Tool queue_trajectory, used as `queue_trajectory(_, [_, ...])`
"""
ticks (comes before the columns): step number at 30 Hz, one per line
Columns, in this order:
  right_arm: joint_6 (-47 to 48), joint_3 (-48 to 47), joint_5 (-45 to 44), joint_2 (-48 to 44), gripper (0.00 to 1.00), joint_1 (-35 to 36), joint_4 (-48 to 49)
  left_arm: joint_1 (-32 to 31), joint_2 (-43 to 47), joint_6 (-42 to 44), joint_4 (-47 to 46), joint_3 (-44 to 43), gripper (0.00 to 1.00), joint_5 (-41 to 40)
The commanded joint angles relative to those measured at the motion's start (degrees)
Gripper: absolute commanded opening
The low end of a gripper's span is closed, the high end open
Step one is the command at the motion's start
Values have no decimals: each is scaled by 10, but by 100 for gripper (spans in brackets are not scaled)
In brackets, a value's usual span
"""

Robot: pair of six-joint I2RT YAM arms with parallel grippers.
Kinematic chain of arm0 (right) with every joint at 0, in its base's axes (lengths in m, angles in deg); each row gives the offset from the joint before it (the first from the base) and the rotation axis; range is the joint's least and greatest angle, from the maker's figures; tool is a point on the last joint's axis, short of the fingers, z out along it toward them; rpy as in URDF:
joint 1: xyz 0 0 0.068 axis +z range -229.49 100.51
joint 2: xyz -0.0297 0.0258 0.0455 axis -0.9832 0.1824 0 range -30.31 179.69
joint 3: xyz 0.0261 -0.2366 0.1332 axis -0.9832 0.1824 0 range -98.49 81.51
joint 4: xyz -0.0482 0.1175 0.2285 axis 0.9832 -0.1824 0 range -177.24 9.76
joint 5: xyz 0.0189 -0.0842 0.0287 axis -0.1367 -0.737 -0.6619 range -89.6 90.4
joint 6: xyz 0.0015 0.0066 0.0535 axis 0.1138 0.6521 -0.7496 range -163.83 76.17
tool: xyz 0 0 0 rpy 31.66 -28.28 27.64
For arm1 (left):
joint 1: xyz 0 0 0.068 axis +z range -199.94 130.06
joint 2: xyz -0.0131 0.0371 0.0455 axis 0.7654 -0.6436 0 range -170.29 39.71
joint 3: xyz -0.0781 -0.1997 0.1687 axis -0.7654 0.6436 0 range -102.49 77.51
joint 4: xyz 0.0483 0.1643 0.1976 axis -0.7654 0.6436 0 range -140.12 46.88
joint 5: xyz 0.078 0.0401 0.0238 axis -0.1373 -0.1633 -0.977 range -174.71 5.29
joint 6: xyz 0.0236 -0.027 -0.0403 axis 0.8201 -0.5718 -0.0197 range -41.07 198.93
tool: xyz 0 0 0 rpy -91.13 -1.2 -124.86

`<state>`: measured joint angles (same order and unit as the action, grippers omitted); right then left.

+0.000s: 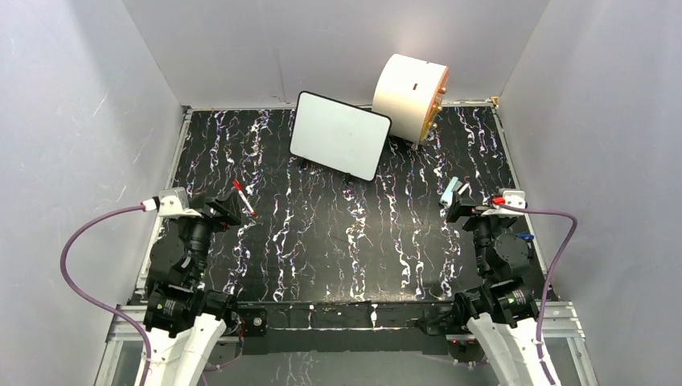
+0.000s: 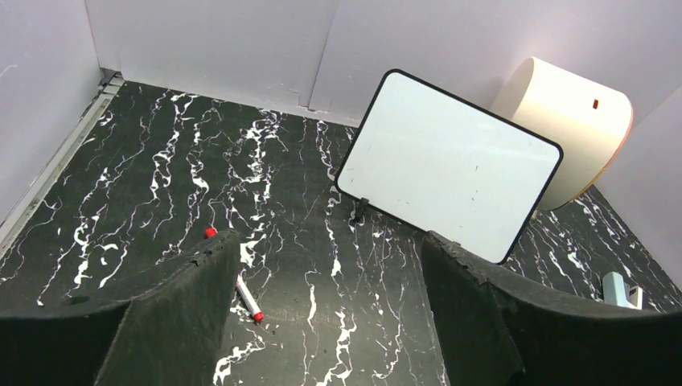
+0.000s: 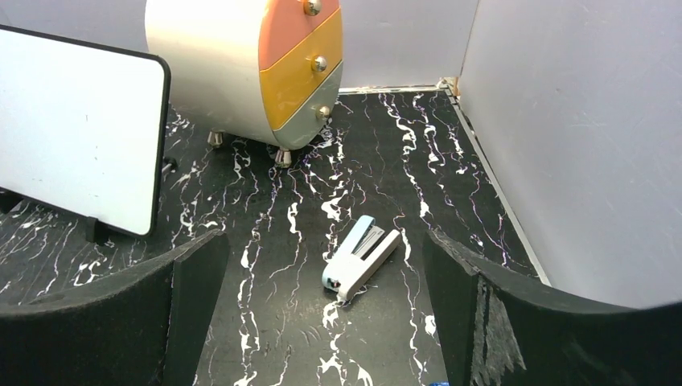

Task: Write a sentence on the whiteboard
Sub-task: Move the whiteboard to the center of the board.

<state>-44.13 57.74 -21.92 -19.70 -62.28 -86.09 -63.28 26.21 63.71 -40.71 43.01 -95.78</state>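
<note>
Next, my left gripper moves down and outward past the marker [image 2: 245,296] onto the whiteboard's nearer black foot [image 2: 359,210]. The foot stands below and outward of the gripper's open fingers.
The whiteboard [image 1: 339,135] stands propped on small black feet at the back middle of the marbled table, tilted, its white face bare but for faint specks; no sentence shows on it. It also appears in the left wrist view [image 2: 446,165] and at the left of the right wrist view [image 3: 72,129]. A white marker with red ends [image 1: 244,199] lies flat on the table. My left gripper [image 1: 229,211] hovers open just beside it, and the marker [image 2: 245,296] is partly hidden behind the left finger. My right gripper [image 1: 454,206] is open and empty.
A cream cylindrical drawer unit [image 1: 410,95] with orange and grey drawer fronts [image 3: 310,64] stands behind the board at the back right. A pale blue stapler [image 3: 360,259] lies on the table ahead of the right gripper [image 3: 322,241]. Grey walls enclose three sides.
</note>
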Motion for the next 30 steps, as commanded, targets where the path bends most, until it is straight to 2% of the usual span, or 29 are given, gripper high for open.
queue_trajectory(1, [-5, -2, -11, 13, 99, -3, 28, 4, -16, 7, -8, -7, 80, -5])
queue_trajectory(7, [-5, -2, -16, 29, 99, -3, 23, 3, -54, 0, -3, -8, 80, -6])
queue_trajectory(15, [-8, -7, -24, 45, 99, -3, 13, 3, -158, 1, -31, -10, 81, 53])
queue_trajectory(22, [-8, -7, -24, 46, 99, -3, 11, 2, -295, 15, -54, -50, 81, 136])
queue_trajectory(26, [-7, -4, -20, 35, 99, -3, 14, 3, -364, 29, -99, -64, 81, 162])
queue_trajectory(30, [-6, -1, -20, 28, 99, -4, 16, 3, -467, 31, -113, -102, 79, 195])
